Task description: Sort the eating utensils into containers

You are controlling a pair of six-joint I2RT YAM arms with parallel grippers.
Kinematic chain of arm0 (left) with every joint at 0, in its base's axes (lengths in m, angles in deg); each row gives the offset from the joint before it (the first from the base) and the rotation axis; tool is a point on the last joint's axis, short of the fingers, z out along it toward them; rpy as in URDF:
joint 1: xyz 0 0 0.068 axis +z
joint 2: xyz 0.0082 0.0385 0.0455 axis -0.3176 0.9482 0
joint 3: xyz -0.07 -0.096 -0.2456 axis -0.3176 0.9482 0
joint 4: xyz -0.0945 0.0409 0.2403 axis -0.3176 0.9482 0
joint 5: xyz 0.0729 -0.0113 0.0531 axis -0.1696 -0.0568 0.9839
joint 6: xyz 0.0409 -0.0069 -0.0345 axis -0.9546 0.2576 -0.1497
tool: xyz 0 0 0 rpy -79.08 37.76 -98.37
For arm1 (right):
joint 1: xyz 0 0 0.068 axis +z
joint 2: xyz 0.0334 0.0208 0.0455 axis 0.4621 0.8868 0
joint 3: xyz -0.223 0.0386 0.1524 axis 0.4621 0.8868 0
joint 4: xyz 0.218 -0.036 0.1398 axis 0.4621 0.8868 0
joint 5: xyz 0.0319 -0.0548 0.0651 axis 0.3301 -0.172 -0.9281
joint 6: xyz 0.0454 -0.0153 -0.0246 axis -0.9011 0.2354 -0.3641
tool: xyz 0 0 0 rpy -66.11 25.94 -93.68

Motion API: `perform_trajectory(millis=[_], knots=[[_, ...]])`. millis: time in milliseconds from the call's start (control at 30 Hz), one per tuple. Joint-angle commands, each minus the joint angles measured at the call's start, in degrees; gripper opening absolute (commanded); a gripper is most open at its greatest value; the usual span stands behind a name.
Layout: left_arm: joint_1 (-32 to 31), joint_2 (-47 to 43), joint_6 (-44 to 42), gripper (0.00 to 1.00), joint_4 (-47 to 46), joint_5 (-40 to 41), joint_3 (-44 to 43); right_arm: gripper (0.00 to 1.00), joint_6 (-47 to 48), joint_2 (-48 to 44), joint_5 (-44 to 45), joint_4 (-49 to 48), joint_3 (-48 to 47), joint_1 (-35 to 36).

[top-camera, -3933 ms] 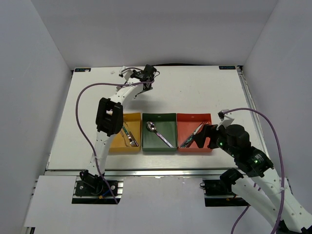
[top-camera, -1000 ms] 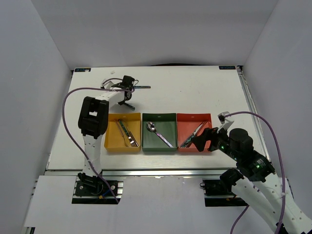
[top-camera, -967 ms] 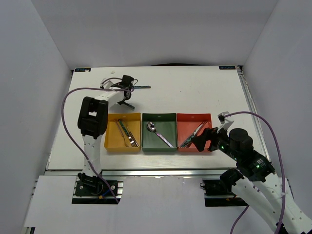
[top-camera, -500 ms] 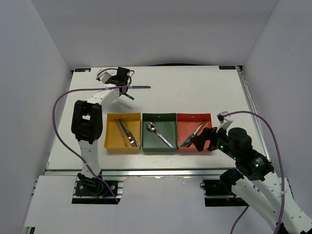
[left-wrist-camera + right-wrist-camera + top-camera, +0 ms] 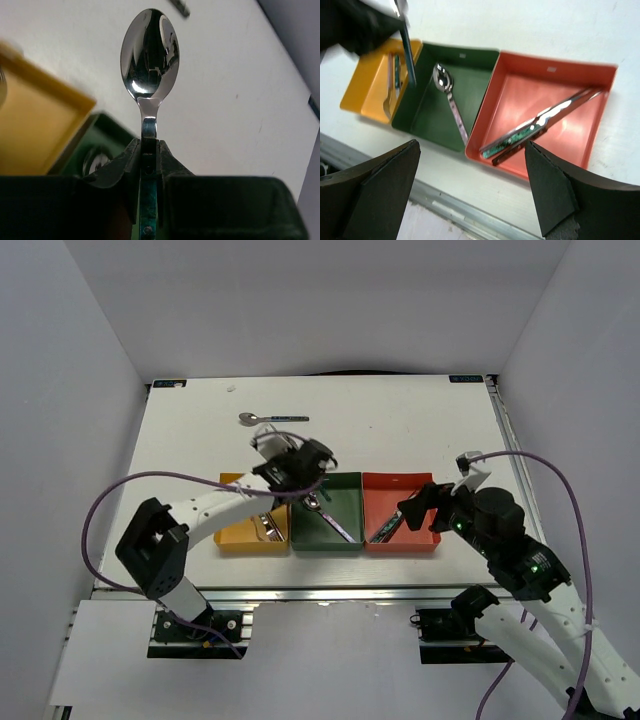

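My left gripper will next go back and down, toward the red tray, until over the green tray (image 5: 110, 145), where another spoon already lies.
My left gripper (image 5: 297, 468) is shut on a spoon (image 5: 149, 55), gripping the teal handle, with the silver bowl sticking out past the fingertips. It hovers over the seam between the yellow tray (image 5: 232, 536) and the green tray (image 5: 345, 485). The right wrist view shows the held spoon's handle (image 5: 409, 57) hanging above the green tray (image 5: 427, 120). Another spoon (image 5: 272, 419) lies on the far table. The green tray holds a spoon (image 5: 451, 102), the red tray (image 5: 418, 483) two knives (image 5: 540, 125), and the yellow tray utensils (image 5: 264, 523). My right gripper (image 5: 470, 190) stands open near the red tray's front.
The three trays stand in a row near the front of the white table (image 5: 400, 425). A metal rail (image 5: 320, 592) runs along the table's front edge. White walls close in the table on the left, right and back. Purple cables loop off both arms.
My left arm has swung from the back of the table toward me to the yellow and green trays, with a spoon in its grip. The right arm rose slightly.
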Motion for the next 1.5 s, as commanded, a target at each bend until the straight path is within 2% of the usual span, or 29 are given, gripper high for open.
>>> perform_trajectory(millis=[0, 33, 133, 400, 433, 467, 600, 700, 833, 967, 1100, 1167, 1233, 1300, 1333, 1433, 1467], knots=[[-6.0, -1.5, 10.5, 0.0, 2.1, 6.4, 4.2, 0.89, 2.7, 3.5, 5.5, -1.0, -6.4, 0.0], [-9.0, -1.3, 11.6, 0.0, 2.3, 8.2, 4.9, 0.89, 3.5, 4.4, 6.3, -0.7, -7.1, 0.0], [-12.0, 0.9, 16.1, 0.0, 3.8, 8.3, 4.6, 0.89, 4.2, 6.9, 8.1, -1.0, -9.3, 0.0], [-13.4, 7.7, 17.8, 0.02, 4.5, 5.7, 1.7, 0.89, 4.2, 8.4, 4.9, -2.9, -10.8, 0.0], [-13.4, 7.9, 18.0, 0.09, 4.3, 5.2, 1.8, 0.89, 4.3, 8.6, 4.8, -2.7, -10.8, 0.0], [-13.4, 7.9, 18.0, 0.26, 4.3, 5.1, 2.0, 0.89, 4.7, 8.6, 4.7, -2.5, -10.9, 0.0], [-13.4, 7.0, 17.5, 0.58, 3.6, 4.1, 2.3, 0.89, 5.1, 8.6, 4.9, -2.5, -10.7, 0.0], [-13.4, 5.9, 16.9, 0.68, 4.5, 4.1, 1.0, 0.89, 5.3, 8.7, 5.5, -2.9, -10.7, -0.1], [-13.5, 3.5, 15.5, 0.7, 6.3, 4.4, -1.2, 0.89, 5.6, 9.5, 5.9, -4.2, -10.9, 0.0], [-12.7, 0.5, 14.8, 0.81, 9.7, 9.3, -3.4, 0.89, 5.8, 11.3, 5.7, -5.1, -11.2, -0.1], [-3.9, 1.3, 10.0, 0.82, 11.5, 6.3, -7.4, 0.89, 5.2, 11.3, 6.3, -6.3, -10.1, 0.0], [-1.7, 3.4, 8.8, 0.85, 13.5, 7.9, -11.1, 0.89, 5.1, 11.3, 6.6, -6.9, -9.8, 0.0], [1.9, 5.7, 7.2, 0.97, 15.1, 10.0, -14.3, 0.89, 5.1, 11.8, 6.2, -6.9, -9.7, 0.0], [6.1, 12.7, 7.1, 0.98, 20.7, 10.5, -22.8, 0.89, 4.8, 11.8, 5.7, -6.9, -9.0, 0.0], [7.3, 19.2, 7.0, 0.98, 23.3, 9.7, -31.4, 0.9, 4.8, 11.6, 5.5, -6.9, -8.6, 0.0], [10.7, 30.6, 6.0, 0.98, 34.4, 10.0, -47.7, 0.89, 4.7, 10.9, 5.1, -6.9, -6.9, 0.0], [11.3, 37.9, 5.9, 0.98, 39.3, 12.6, -58.9, 0.89, 4.7, 10.6, 4.9, -7.2, -6.3, 0.0]])
